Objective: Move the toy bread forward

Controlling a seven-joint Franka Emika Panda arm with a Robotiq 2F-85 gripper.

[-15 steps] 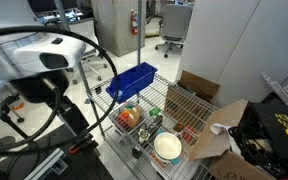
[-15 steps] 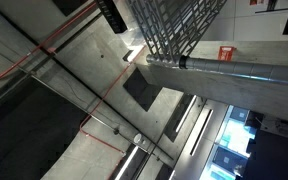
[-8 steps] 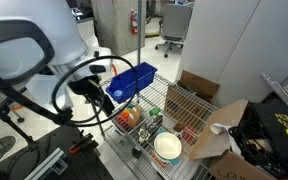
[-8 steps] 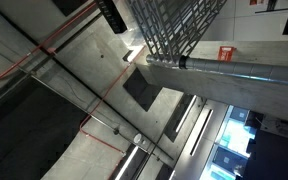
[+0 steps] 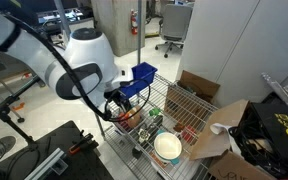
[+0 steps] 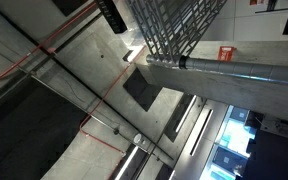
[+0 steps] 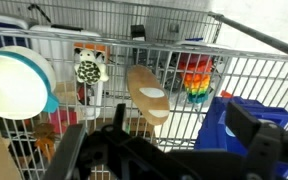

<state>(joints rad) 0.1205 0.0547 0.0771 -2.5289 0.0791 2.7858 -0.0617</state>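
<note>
My gripper should go down toward the rack [image 7: 174, 40] and put its open fingers around the toy bread's white-slashed end [image 7: 157, 110], because that end is closest to those fingers.
The toy bread [image 7: 147, 95], a tan loaf with white slash marks, lies on the wire rack [image 7: 174, 40] in the wrist view, just above centre. My gripper [image 7: 169, 152] hangs over the rack with its dark fingers spread wide to either side, open and empty, the bread just beyond them. In an exterior view my gripper [image 5: 118, 106] is low over the rack's near end beside the blue bin [image 5: 137, 77]. The bread is visible just below the gripper there. The second exterior view shows only ceiling and rack mesh.
A white bowl with a teal rim [image 7: 14, 82] sits left of the bread, and a spotted plush toy [image 7: 89, 70] and a rainbow toy [image 7: 195, 78] sit near it. The blue bin [image 7: 246, 128] is at the right. An open cardboard box [image 5: 222, 130] stands beside the rack.
The arm has swung from the left across to the rack and come down over it. The objects on the rack have not moved.
</note>
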